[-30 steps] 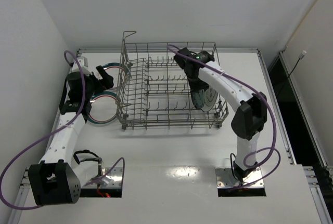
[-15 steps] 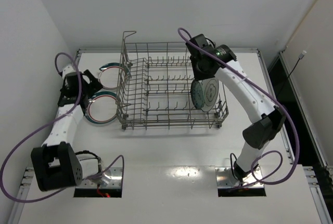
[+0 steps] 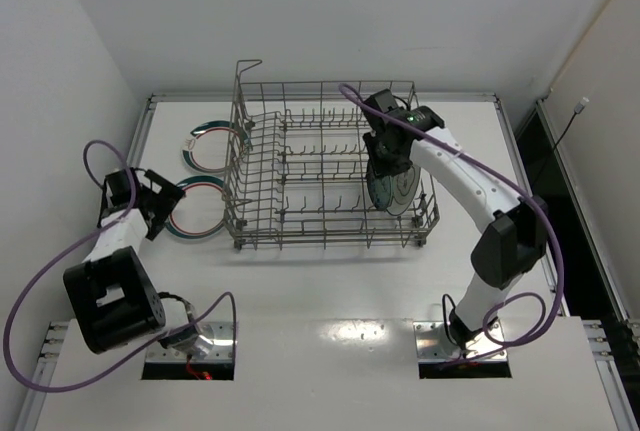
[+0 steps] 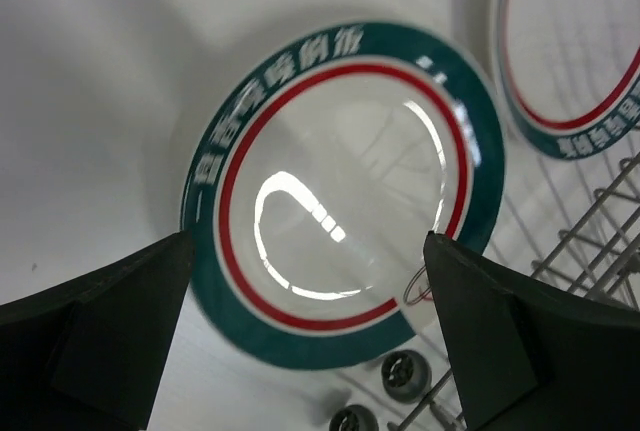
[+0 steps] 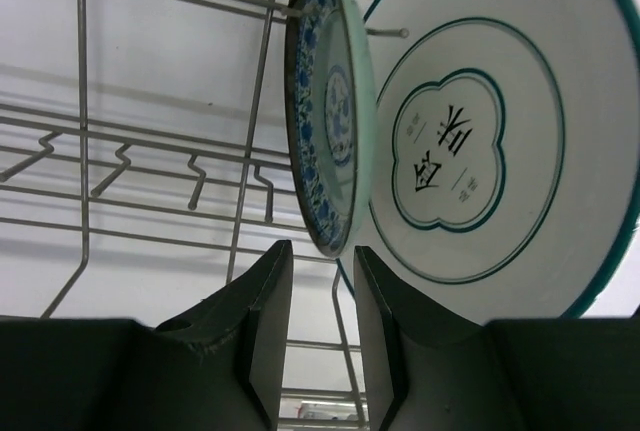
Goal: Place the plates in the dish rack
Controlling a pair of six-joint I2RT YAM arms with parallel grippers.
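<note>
Next, my left gripper lowers and draws back to close on the near plate's rim toward my base, which lies clear of the rack's wires.
Two white plates with teal-and-red rim bands lie flat on the table left of the dish rack: a near one and a far one. My left gripper is wide open at the near plate's left edge. In the left wrist view the near plate fills the space between the fingers, with the far plate at the top right. The teal-blue patterned plate and the white ringed plate stand on edge in the rack's right end. My right gripper is slightly open and empty just below the blue plate's rim.
The rack's tall wire loop stands at its far left corner. Rows of upright tines run left of the standing plates. Small rack wheels show beside the near plate. White walls close in the table at the left and back.
My left gripper has drawn back towards the near left, from between the two flat plates to the near plate's left edge. My right gripper rose, then came back down at the standing plates.
</note>
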